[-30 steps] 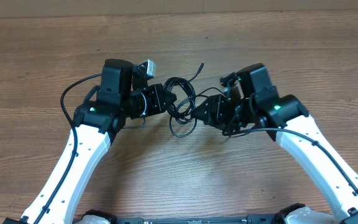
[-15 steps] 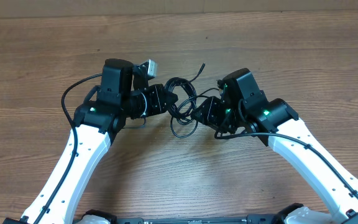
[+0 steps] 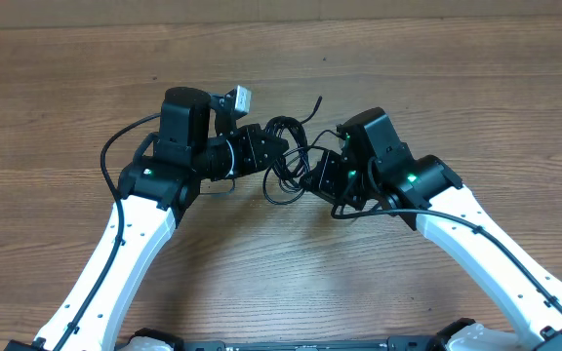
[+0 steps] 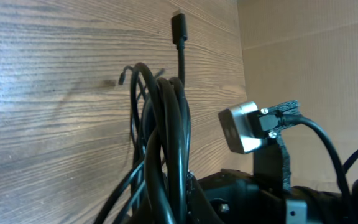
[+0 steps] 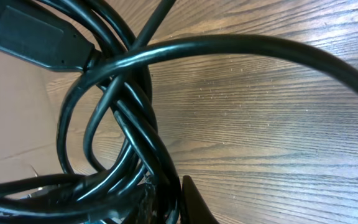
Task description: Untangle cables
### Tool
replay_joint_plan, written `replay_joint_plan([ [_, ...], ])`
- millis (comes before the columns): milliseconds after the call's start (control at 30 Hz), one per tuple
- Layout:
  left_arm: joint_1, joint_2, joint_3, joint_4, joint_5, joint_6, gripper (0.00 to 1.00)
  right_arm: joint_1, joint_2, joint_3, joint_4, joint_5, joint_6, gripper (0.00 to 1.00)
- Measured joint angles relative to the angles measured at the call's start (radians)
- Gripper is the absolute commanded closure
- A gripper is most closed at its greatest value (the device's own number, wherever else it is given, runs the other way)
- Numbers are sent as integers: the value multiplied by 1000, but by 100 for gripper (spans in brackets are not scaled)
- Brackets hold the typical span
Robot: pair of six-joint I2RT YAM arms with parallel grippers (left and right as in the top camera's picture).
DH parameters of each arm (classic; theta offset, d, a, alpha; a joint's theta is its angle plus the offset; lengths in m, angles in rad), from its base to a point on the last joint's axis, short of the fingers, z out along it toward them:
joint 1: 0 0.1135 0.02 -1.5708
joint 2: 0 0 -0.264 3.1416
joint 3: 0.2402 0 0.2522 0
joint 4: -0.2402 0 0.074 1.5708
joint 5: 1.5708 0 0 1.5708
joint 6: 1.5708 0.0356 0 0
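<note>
My left gripper has the cables and will next move down, back and left in the overhead view to release them, as bare tabletop lies below them there.
The cables (image 3: 287, 156) are a tangled bundle of thin black cords held above the wooden table between my two grippers. One end with a small plug (image 3: 317, 100) sticks up and back. My left gripper (image 3: 267, 148) is shut on the left side of the cables. My right gripper (image 3: 312, 173) is shut on the right side. In the left wrist view the cables (image 4: 166, 124) run up from the jaws with a plug (image 4: 178, 26) at the top. In the right wrist view looped cables (image 5: 123, 124) fill the left, with a plug (image 5: 36, 37) at top left.
The wooden table (image 3: 408, 58) stretches around the arms. Thicker black arm wires (image 3: 115, 146) loop beside the left arm, and one runs along the right arm (image 3: 476, 210). A cardboard wall (image 4: 309, 50) shows behind the table in the left wrist view.
My right gripper has moved left toward the left gripper, and the left gripper has shifted slightly right and back. The bundle between them has bunched tighter.
</note>
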Motion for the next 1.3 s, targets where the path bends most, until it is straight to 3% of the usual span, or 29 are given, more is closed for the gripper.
replay_joint_plan([
  [200,3,11,-2,-1,36,-53,96,5,26,7,-26,37,0,96],
  [533,51,22,-6,2,133,-248,96,21,26,33,-67,134,0,96],
  [733,59,24,-8,1,212,-253,96,21,21,37,-71,182,0,96],
  [933,61,24,-8,-68,262,-146,96,2,20,37,-89,190,0,96],
  [1300,60,24,-8,-209,310,240,96,-71,20,37,-154,121,-4,96],
])
